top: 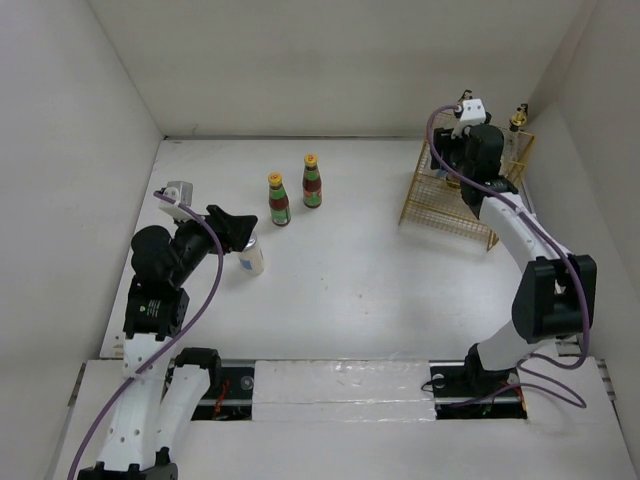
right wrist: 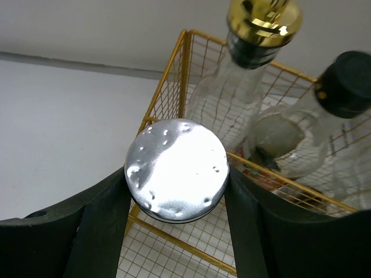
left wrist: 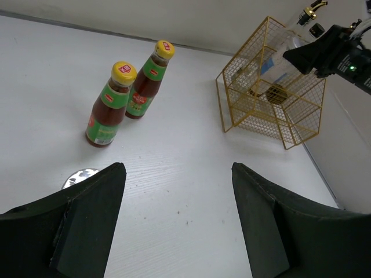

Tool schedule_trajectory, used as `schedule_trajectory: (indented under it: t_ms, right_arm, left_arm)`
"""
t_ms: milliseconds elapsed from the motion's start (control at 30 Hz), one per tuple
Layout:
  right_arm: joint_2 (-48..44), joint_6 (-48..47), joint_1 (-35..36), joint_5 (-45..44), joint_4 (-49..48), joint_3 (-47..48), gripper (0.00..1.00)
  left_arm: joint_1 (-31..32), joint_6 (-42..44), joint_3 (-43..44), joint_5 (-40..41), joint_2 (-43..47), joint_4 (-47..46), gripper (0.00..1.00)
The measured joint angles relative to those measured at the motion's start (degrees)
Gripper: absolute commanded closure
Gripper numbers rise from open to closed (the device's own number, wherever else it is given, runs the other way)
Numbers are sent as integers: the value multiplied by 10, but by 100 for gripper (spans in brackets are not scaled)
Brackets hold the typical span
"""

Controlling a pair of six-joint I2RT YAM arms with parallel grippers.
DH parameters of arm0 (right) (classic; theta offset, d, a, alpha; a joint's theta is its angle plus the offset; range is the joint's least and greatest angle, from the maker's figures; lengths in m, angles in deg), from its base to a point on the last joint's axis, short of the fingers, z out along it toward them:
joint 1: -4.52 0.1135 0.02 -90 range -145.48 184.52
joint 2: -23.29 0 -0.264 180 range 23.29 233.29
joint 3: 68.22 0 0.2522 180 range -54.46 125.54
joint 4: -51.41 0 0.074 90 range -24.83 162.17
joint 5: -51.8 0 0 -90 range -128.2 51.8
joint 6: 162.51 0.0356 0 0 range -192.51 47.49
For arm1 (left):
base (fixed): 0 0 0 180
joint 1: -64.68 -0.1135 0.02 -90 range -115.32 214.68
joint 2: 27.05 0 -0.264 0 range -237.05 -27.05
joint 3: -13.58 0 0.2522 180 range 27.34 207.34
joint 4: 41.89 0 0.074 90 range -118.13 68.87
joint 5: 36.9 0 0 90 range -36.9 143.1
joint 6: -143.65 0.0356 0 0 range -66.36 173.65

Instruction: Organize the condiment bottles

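Bottles fill the back row of the wire rack (right wrist: 165,87). My right gripper should next lower the shaker it is holding into the empty near row (right wrist: 198,233) and let go of it there.
Two red-sauce bottles with green necks and yellow caps (top: 278,200) (top: 313,182) stand side by side mid-table; they also show in the left wrist view (left wrist: 109,107) (left wrist: 148,81). A white silver-lidded shaker (top: 250,257) stands beside my left gripper (top: 235,228), which is open and empty (left wrist: 177,171); the shaker's lid (left wrist: 80,177) peeks out left of the left finger. My right gripper (right wrist: 177,191) is shut on another silver-lidded shaker (right wrist: 174,156) and holds it inside the yellow wire rack (right wrist: 165,87). A gold-capped clear bottle (right wrist: 249,75) and a black-capped clear bottle (right wrist: 324,127) stand in the rack.
The rack (top: 440,205) stands at the far right, close to the right wall and near the back wall. White walls enclose the table on three sides. The right arm (top: 520,240) reaches along the right side.
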Motion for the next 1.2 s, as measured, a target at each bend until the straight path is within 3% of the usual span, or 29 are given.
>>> schedule_trajectory:
  t_ms: [167, 267, 367, 400, 533, 600, 633, 667, 1000, 1200]
  right_arm:
    - [53, 3, 1, 11, -7, -8, 54]
    - [76, 9, 4, 12, -11, -15, 48]
    - [76, 14, 7, 12, -23, -15, 27]
    - [77, 16, 9, 12, -24, -17, 13]
    - [74, 17, 13, -8, -36, -20, 0]
    - [65, 19, 16, -14, -36, -21, 0]
    - [57, 19, 19, -15, -36, -21, 0]
    - [48, 19, 22, -16, -36, -21, 0]
    - [-116, -8, 132, -41, -69, -35, 0]
    - [-108, -29, 243, -7, -89, -44, 0]
  left_arm:
    - [0, 0, 0, 0, 0, 0, 28]
    - [0, 0, 0, 2, 0, 0, 28]
    - [0, 0, 0, 3, 0, 0, 27]
    - [0, 0, 0, 4, 0, 0, 26]
    - [0, -1, 0, 4, 0, 0, 22]
    - [0, -1, 0, 4, -2, -1, 17]
    - [0, -2, 0, 4, -3, -1, 6]
    - [0, 0, 0, 4, -3, -2, 0]
    - [0, -6, 0, 24, 7, -3, 0]
    - [0, -15, 2, 43, 23, -3, 0]
